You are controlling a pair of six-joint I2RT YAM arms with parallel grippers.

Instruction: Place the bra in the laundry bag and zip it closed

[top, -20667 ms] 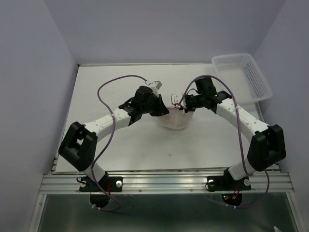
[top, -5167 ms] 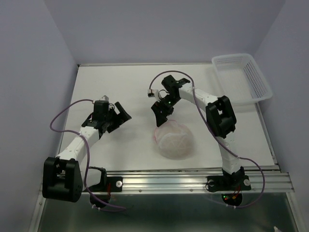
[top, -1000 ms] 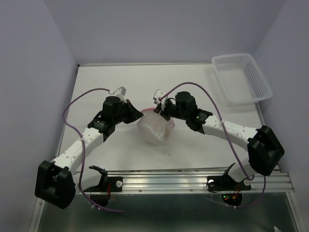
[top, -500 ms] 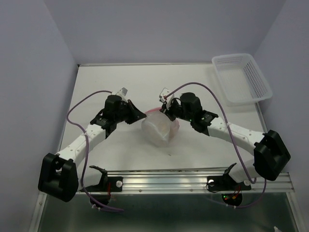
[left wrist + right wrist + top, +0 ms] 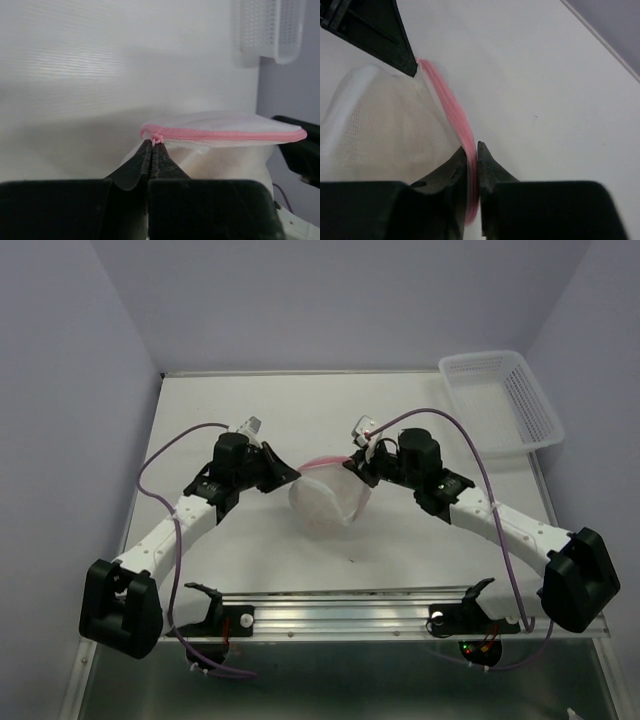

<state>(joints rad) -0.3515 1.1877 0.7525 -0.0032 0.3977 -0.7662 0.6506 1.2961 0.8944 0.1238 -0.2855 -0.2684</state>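
I should next lower my left gripper toward the left in the top view and let go of the zipper pull (image 5: 156, 139), because the table is bare below the gripper on that side.
The laundry bag (image 5: 325, 502), a white mesh pouch with a pink zipper band (image 5: 325, 461), hangs above the table middle between both grippers. My left gripper (image 5: 292, 471) is shut on the pink zipper pull (image 5: 156, 139) at the band's left end. My right gripper (image 5: 357, 466) is shut on the zipper band (image 5: 470, 165) at its right end. The zipper line looks closed along its visible length in the left wrist view (image 5: 225, 134). Pale beige shows through the mesh (image 5: 380, 135); the bra itself is not plainly visible.
A rigid white slotted basket (image 5: 500, 400) stands at the far right corner of the white table (image 5: 250, 410); it also shows in the left wrist view (image 5: 270, 30). Purple cables loop over both arms.
The right gripper has moved right along the zipper band, stretching the bag's rim wider. The left gripper has stayed at the left end, still pinching.
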